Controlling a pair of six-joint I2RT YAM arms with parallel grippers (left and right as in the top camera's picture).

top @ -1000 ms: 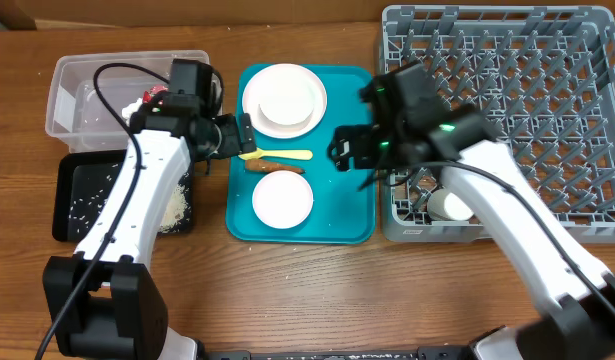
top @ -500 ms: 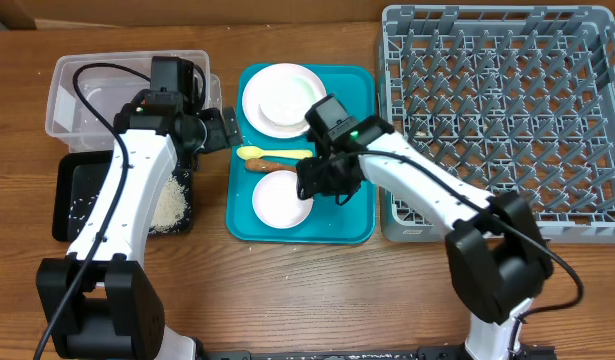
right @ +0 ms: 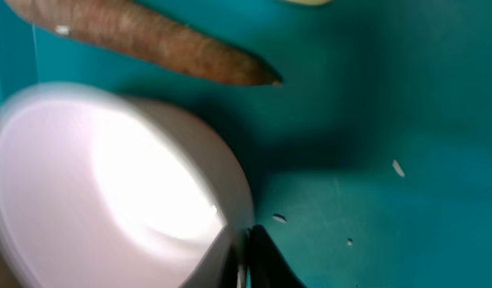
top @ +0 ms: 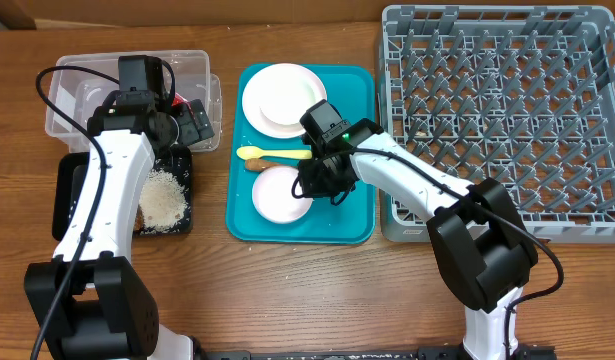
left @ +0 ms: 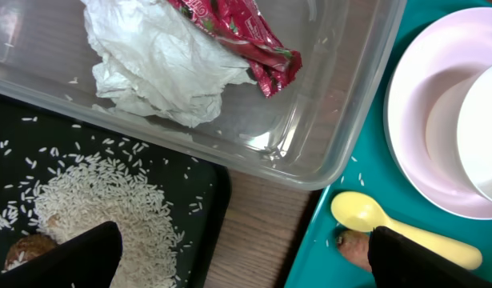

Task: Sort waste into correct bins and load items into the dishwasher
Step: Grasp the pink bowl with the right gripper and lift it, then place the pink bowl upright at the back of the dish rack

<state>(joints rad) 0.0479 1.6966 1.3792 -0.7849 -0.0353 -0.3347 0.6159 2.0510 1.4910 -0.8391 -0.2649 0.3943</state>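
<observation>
Next, my right gripper swings up and outward to release the bowl in the rack's empty tray-side far corner (top: 419, 62), to its right in the overhead view.
On the teal tray (top: 359, 222), a pale bowl (top: 277, 197) has its right rim pinched by my right gripper (top: 314, 186), which is shut. The wrist view shows the bowl's (right: 110, 192) thin wall clamped between the fingertips (right: 258, 256). An orange-brown stick (right: 158, 50) lies just beyond it, beside the yellow spoon (top: 274, 154). The plate (top: 284, 100) carries a second bowl. My left gripper (left: 246, 268) hangs open over the right end of the clear tub. Rice (left: 94, 200) and a brown lump (left: 22, 252) lie in the black tray. Napkin (left: 162, 72) and red wrapper (left: 246, 40) sit in the clear tub (left: 342, 136).
The grey dish rack (top: 507, 110) fills the right side of the table, touching the teal tray's right edge. Loose rice grains dot the teal tray (right: 398, 168). Bare wood runs along the front of the table.
My right gripper has shut on the rim of the lower bowl. My left arm has drawn back leftwards, from the teal tray's edge to over the tub and black tray.
</observation>
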